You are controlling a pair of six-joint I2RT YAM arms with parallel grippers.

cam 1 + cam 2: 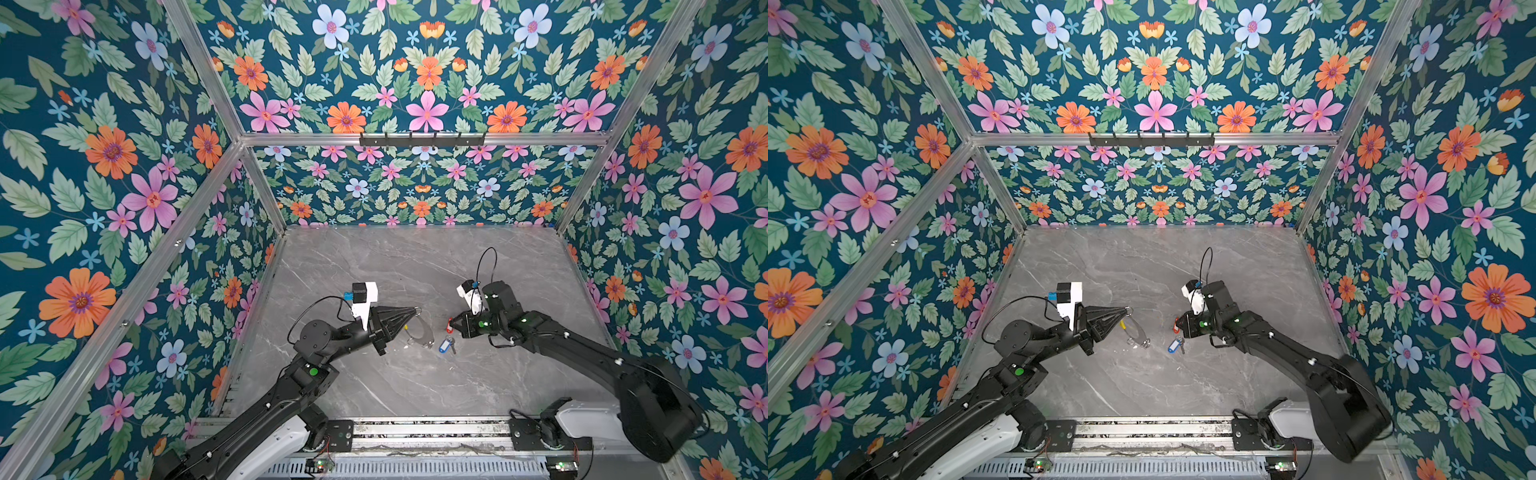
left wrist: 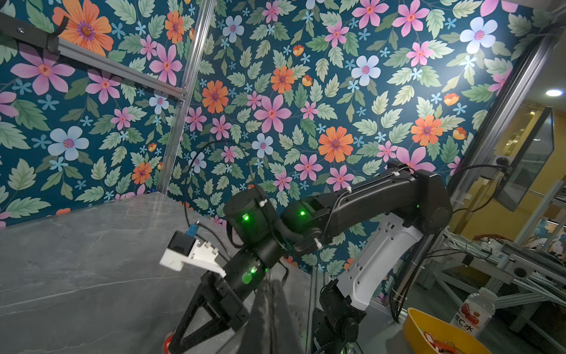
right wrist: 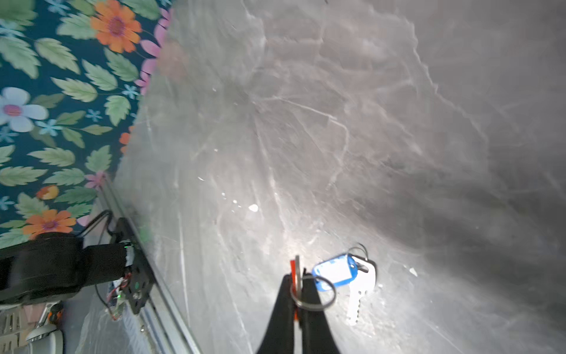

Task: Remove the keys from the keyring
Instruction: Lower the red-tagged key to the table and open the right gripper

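Observation:
The red-tagged key (image 1: 449, 325) should go down in my right gripper, clear of the hoop, to the bare tabletop outward of the blue-tagged key, and be released there.
In both top views my left gripper (image 1: 415, 311) (image 1: 1127, 311) is shut on the top end of the keyring (image 1: 430, 334) (image 1: 1143, 332). The thin wire hoop hangs down toward the table, and its yellow sleeve (image 1: 406, 328) sits just under the fingers. My right gripper (image 1: 453, 325) (image 3: 296, 280) is shut on the red-tagged key (image 1: 449, 325) (image 3: 294, 269), clear of the hoop, with a split ring (image 3: 312, 295) looped over one finger. The blue-tagged key (image 1: 446, 345) (image 3: 340, 271) lies loose on the table just beside that gripper. In the left wrist view the shut fingers (image 2: 269, 306) hide the keyring.
The grey marble table (image 1: 395, 270) is boxed in by floral walls and aluminium posts. A black hook rack (image 1: 422, 139) hangs on the back rail. Outside the cell, in the left wrist view, stand a yellow bowl (image 2: 428, 331) and a bottle (image 2: 473, 315).

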